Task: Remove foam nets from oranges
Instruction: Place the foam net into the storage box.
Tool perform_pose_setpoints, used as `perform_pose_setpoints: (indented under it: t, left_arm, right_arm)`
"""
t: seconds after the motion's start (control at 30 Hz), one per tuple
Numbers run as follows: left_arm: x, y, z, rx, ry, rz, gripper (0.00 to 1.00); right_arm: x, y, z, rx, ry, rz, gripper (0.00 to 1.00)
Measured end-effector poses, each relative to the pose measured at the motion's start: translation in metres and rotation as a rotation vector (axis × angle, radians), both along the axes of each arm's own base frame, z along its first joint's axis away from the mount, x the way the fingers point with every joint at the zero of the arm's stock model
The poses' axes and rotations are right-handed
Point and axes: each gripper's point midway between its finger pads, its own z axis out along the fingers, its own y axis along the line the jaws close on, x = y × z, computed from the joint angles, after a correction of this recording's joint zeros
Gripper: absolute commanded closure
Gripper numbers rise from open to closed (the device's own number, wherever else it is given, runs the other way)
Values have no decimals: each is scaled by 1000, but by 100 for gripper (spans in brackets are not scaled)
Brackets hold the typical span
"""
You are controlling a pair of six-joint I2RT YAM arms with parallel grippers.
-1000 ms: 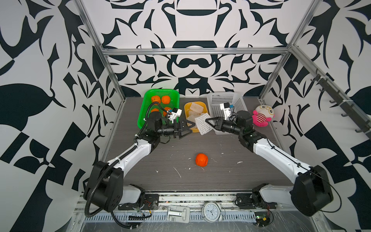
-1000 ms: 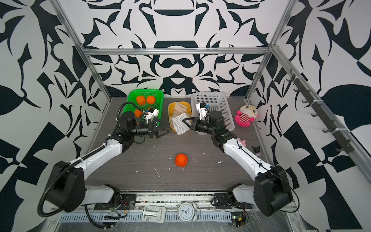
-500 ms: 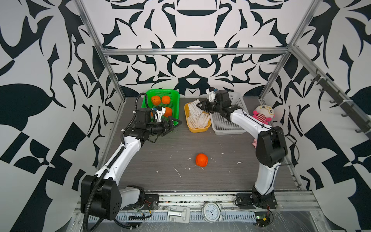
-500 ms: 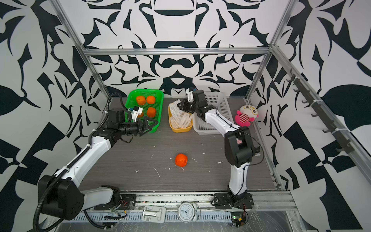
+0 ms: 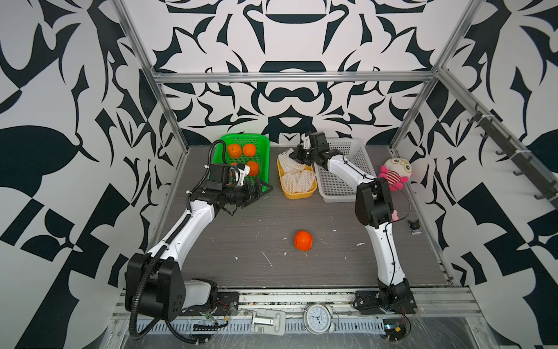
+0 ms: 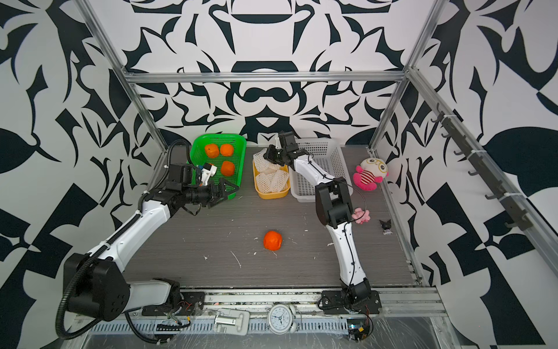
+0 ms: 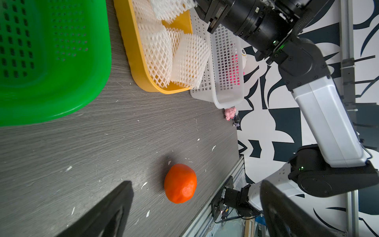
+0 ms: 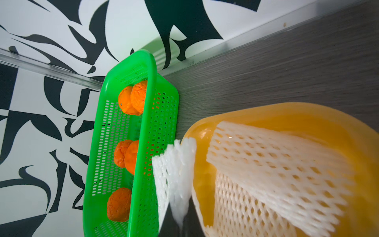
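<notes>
The foam net dangles above the yellow tray's far corner. My right gripper should go down next toward the flattened nets inside and let go of the fold there.
One bare orange [image 5: 303, 240] [image 6: 272, 240] [image 7: 180, 183] lies on the table in front of the baskets. Several more oranges [image 5: 249, 149] [image 8: 125, 156] sit in the green basket [image 5: 262, 145] [image 6: 238, 142]. Flattened foam nets [image 5: 297, 181] [image 7: 174, 55] fill the yellow tray [image 5: 299, 195] [image 8: 287, 115]. My right gripper [image 5: 292, 155] [image 6: 266, 155] [image 8: 178, 223] is shut on one foam net [image 5: 285, 157] [image 8: 174, 174], which hangs over the tray's far left corner. My left gripper [image 5: 265, 191] [image 6: 231, 190] [image 7: 195, 183] is open and empty by the green basket's near right corner.
A white perforated basket [image 5: 341, 193] stands right of the yellow tray, under the right forearm. A pink and white plush toy [image 5: 394, 172], a small pink toy [image 6: 360, 215] and a small black figure [image 5: 414, 225] lie along the right edge. White foam crumbs dot the table.
The right gripper carried the foam net from in front of the yellow tray up to its far end. The left gripper drew back leftward from the tray to the green basket's corner.
</notes>
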Motion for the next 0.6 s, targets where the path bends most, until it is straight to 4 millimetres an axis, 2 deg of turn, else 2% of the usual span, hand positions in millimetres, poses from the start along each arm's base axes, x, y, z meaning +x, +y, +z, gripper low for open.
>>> perform_pose_setpoints:
  t: [0.33, 0.6]
  left_arm:
    - [-1, 1, -2, 7, 9, 2, 1]
    - [-1, 2, -2, 12, 4, 2, 1]
  right_arm:
    - [12, -3, -23, -65, 11, -29, 100]
    - [6, -6, -36, -153, 14, -25, 100]
